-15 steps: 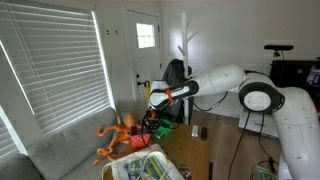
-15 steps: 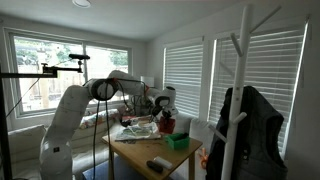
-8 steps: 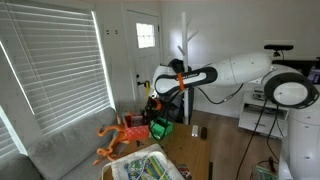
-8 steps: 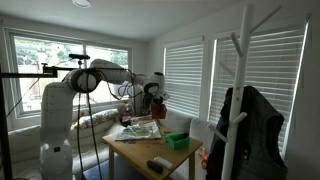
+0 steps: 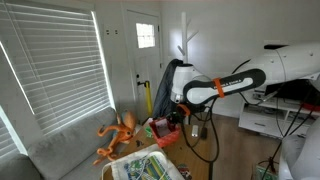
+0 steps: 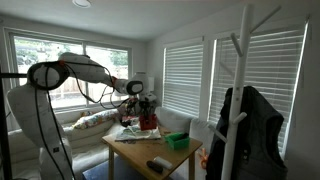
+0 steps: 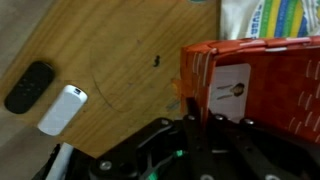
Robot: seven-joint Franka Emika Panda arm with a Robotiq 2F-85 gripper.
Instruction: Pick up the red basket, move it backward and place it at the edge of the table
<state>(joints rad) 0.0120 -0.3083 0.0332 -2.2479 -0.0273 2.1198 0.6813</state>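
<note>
I need to pull my gripper back, turning and lowering it, to release the basket on the table's near edge, since open wood lies below and back of it.
My gripper (image 7: 198, 108) is shut on the wall of the red basket (image 7: 262, 85), which bears a white label. The wooden table (image 7: 110, 45) lies below it. In both exterior views the gripper (image 5: 173, 117) (image 6: 146, 104) holds the red basket (image 5: 165, 133) (image 6: 148, 122) from above, over the end of the table (image 6: 140, 152) nearest the sofa. I cannot tell whether the basket touches the tabletop.
A green basket (image 6: 178, 142) stands at the table's other side. A black remote (image 7: 30, 87) and a white object (image 7: 62, 108) lie on the wood. A colourful printed sheet (image 7: 265, 18) lies beside the basket. An orange octopus plush (image 5: 117, 135) sits on the grey sofa (image 5: 60, 150).
The arm has swung along the table with the red basket in the gripper, away from the orange octopus plush.
</note>
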